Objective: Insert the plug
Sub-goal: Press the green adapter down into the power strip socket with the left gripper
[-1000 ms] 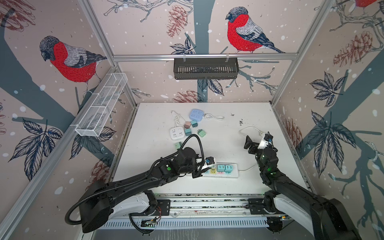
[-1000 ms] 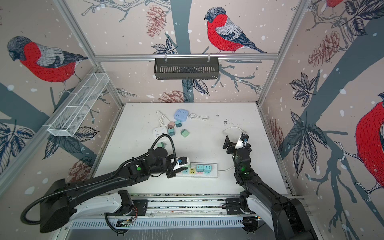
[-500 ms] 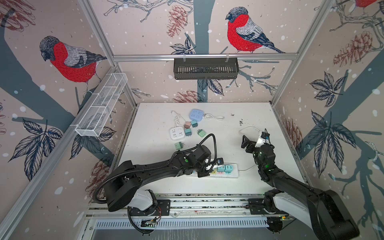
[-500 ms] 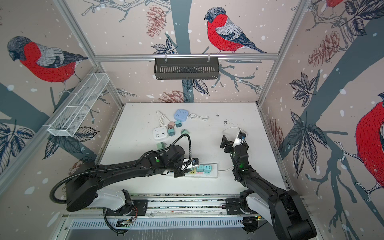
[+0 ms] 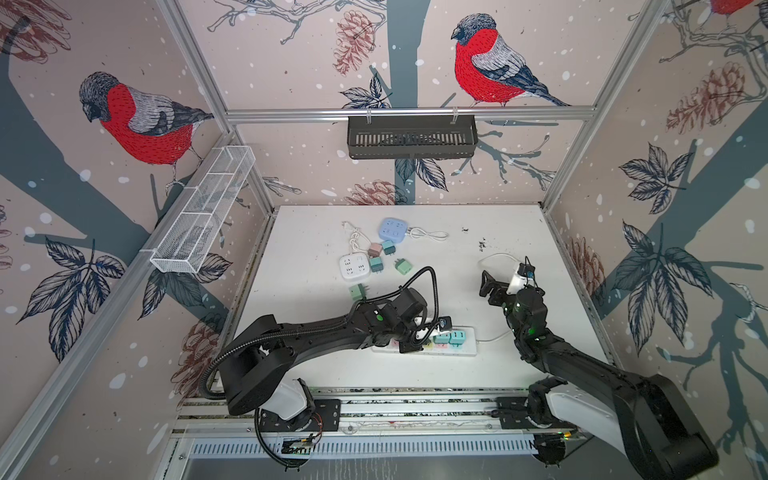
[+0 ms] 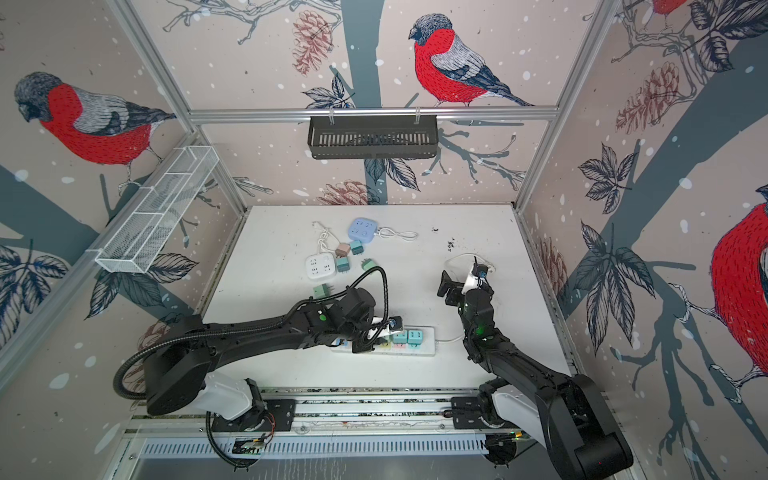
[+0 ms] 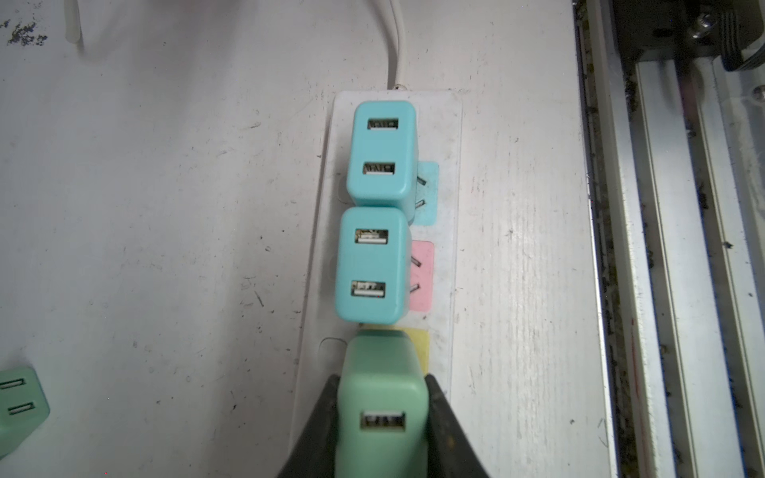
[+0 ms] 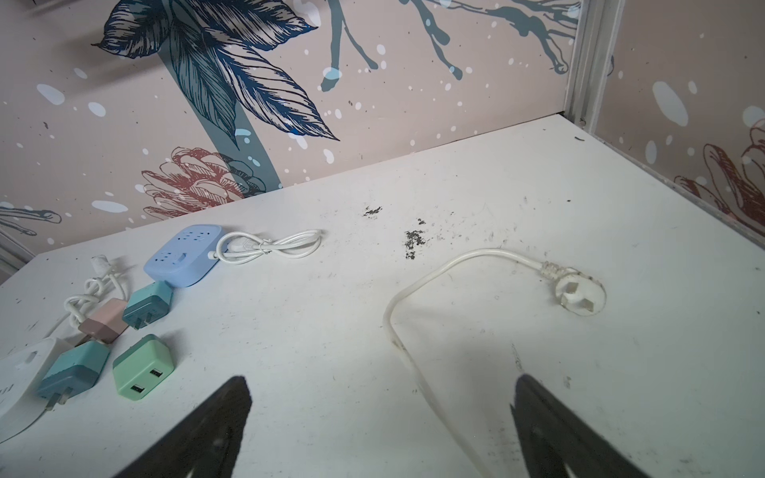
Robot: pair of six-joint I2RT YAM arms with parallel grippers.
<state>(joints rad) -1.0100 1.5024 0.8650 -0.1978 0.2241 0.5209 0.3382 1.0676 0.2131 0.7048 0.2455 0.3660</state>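
Note:
The yellow socket patch (image 7: 419, 348) is just below my left gripper's fingers, so next I will push the mint-green plug (image 7: 381, 409) down onto the power strip and let go of it there.
In the left wrist view my left gripper (image 7: 381, 378) is shut on a mint-green plug (image 7: 381, 409), one finger on each side of it. The plug stands upright over the yellow socket patch (image 7: 420, 347) of the white power strip (image 7: 447, 289). Its prongs are hidden, so I cannot tell how deep it sits. Two teal plugs (image 7: 381, 153) (image 7: 370, 265) sit in the strip's other sockets. In both top views the left gripper (image 5: 424, 332) (image 6: 376, 332) is over the strip (image 5: 465, 352) (image 6: 424, 352). My right gripper (image 5: 496, 286) (image 8: 381, 385) hangs open and empty, behind the strip's right end.
At the back of the table lie a blue square socket (image 5: 392, 230), a white square socket (image 5: 354, 267) and several loose plugs, such as a green one (image 5: 402, 266). The strip's cord ends in a white plug (image 8: 579, 296). The metal rail (image 7: 662, 248) runs along the front edge.
The left arm has stretched out to the right and brought the green plug onto the strip beside the teal plugs. The right gripper has drifted slightly left, still open.

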